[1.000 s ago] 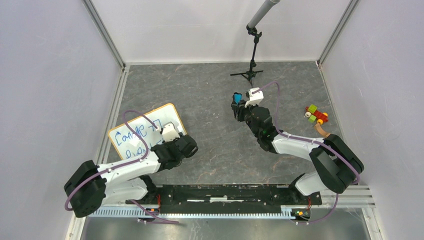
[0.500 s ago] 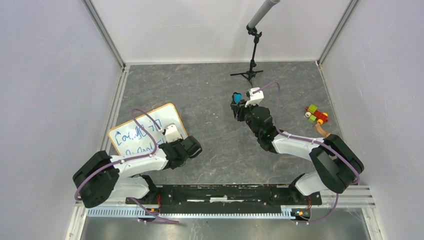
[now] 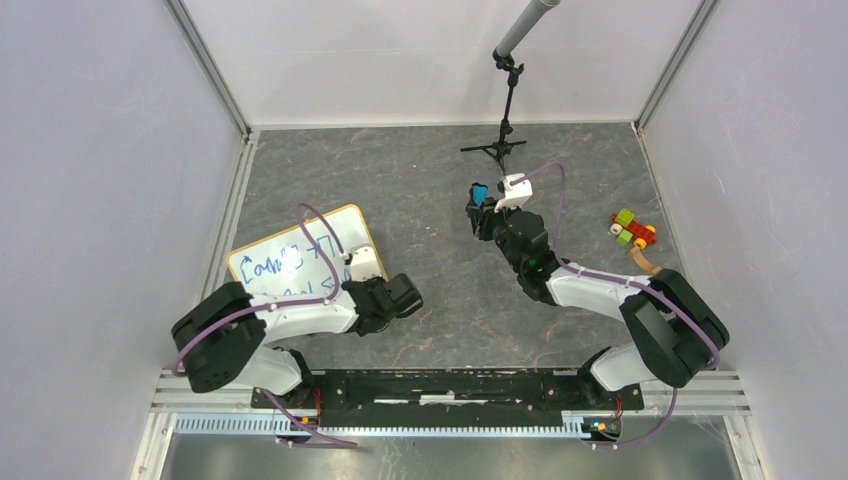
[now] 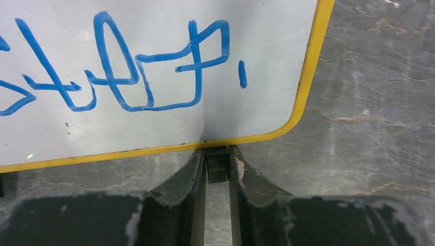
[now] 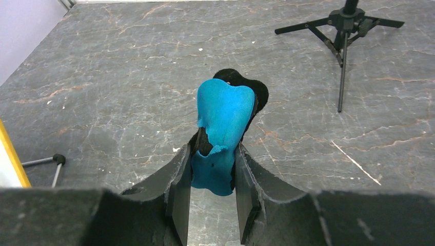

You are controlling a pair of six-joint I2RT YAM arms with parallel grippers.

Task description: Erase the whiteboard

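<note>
My left gripper holds the clip foot and next needs to drag it outward and toward the bare area in the middle of the table (image 3: 436,244), then release it, because the whiteboard is far from the eraser.
The whiteboard (image 3: 280,262), white with a yellow-orange frame and blue handwriting, stands tilted on its legs at the left of the table. It fills the top of the left wrist view (image 4: 154,113). My left gripper (image 3: 350,285) is at its near right edge, shut on a small black clip foot (image 4: 217,166) just below the frame; the gripper (image 4: 217,156) points at the board. My right gripper (image 3: 481,203) is mid-table, well right of the board, shut on a blue and black eraser (image 3: 479,192). In the right wrist view the eraser (image 5: 224,115) sticks up between the fingers of the gripper (image 5: 213,154).
A black tripod stand (image 3: 503,145) with a grey tube stands at the back centre, also seen in the right wrist view (image 5: 341,25). A toy of coloured blocks (image 3: 632,230) lies at the right. White walls and metal rails enclose the grey marbled table (image 3: 420,200).
</note>
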